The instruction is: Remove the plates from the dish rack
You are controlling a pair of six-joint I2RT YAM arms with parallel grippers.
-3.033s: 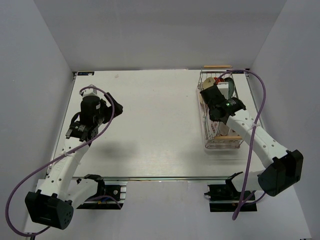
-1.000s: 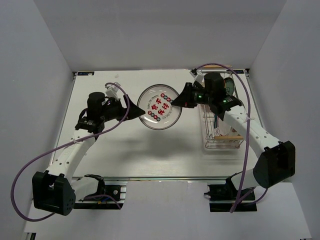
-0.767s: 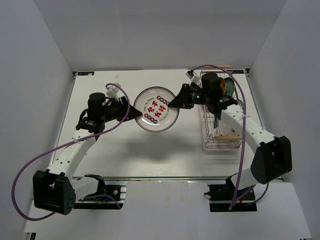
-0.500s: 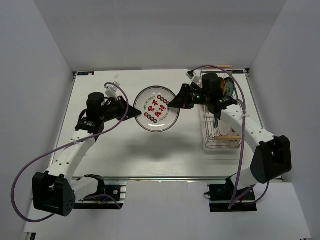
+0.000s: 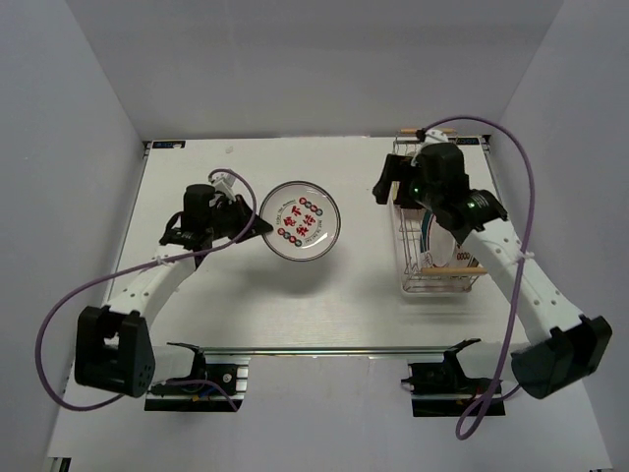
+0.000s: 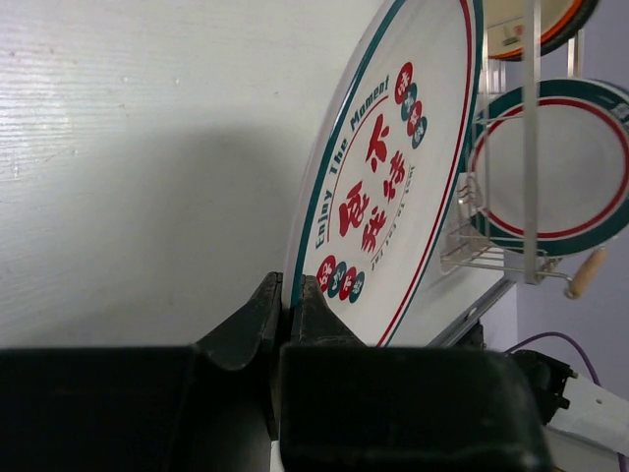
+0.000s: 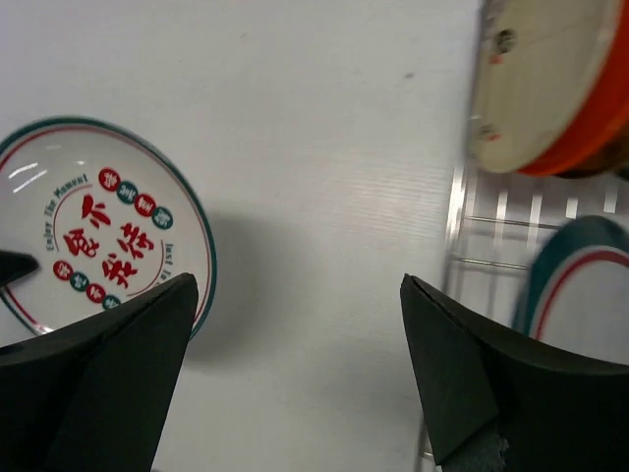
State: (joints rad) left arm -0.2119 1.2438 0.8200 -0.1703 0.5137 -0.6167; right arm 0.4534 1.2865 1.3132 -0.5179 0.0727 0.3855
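The white plate still hangs above its shadow, so my left gripper should next lower it onto the table's bare middle and open.
My left gripper (image 5: 261, 227) is shut on the left rim of a white plate with red circle marks (image 5: 300, 220), holding it tilted above the table's middle. In the left wrist view the plate (image 6: 393, 167) stands on edge, its rim pinched at the left gripper (image 6: 292, 297). My right gripper (image 5: 384, 183) is open and holds nothing, just left of the dish rack (image 5: 437, 285). The right wrist view shows the right gripper (image 7: 295, 295) over bare table. The held plate (image 7: 98, 226) lies to its left; an orange-red plate (image 7: 550, 88) and a ring-rimmed plate (image 7: 580, 285) stand in the rack (image 7: 460, 221).
The white table (image 5: 324, 305) is walled in by grey panels on three sides. A metal rail (image 5: 324, 348) runs along the near edge, where both arm bases are bolted. My right arm covers most of the rack in the top view.
The right gripper has let go of the marked plate, opened wide and pulled back right toward the rack. The left gripper has shut on the plate's rim and carried it slightly left.
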